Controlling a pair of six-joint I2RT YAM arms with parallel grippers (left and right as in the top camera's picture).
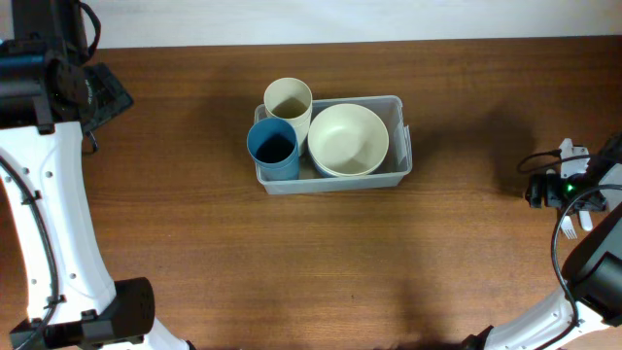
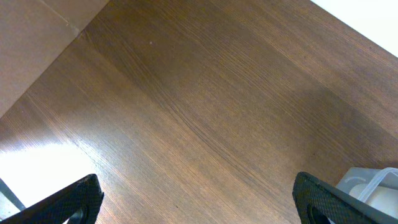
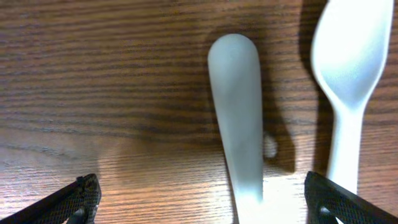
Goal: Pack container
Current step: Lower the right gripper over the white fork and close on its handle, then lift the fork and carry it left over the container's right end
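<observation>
My right gripper stays low next and closes its fingers around the thin pale utensil's handle.
The clear plastic container (image 1: 335, 182) stands at the middle of the table. In it are a cream bowl (image 1: 348, 139) on the right, a blue cup (image 1: 273, 148) at the front left and a cream cup (image 1: 288, 101) at the back left. One corner of the container shows in the left wrist view (image 2: 373, 186). My left gripper (image 2: 196, 202) is open and empty over bare wood, far left of the container. My right gripper (image 3: 202, 199) is open, low over a white utensil handle (image 3: 236, 112) that lies between its fingers. A white spoon (image 3: 348, 56) lies just to the right of it.
In the overhead view the left arm (image 1: 58, 83) is at the back left corner and the right arm (image 1: 583, 190) at the right edge. White utensils (image 1: 573, 153) lie under the right arm. A pale surface (image 2: 31, 43) borders the table in the left wrist view.
</observation>
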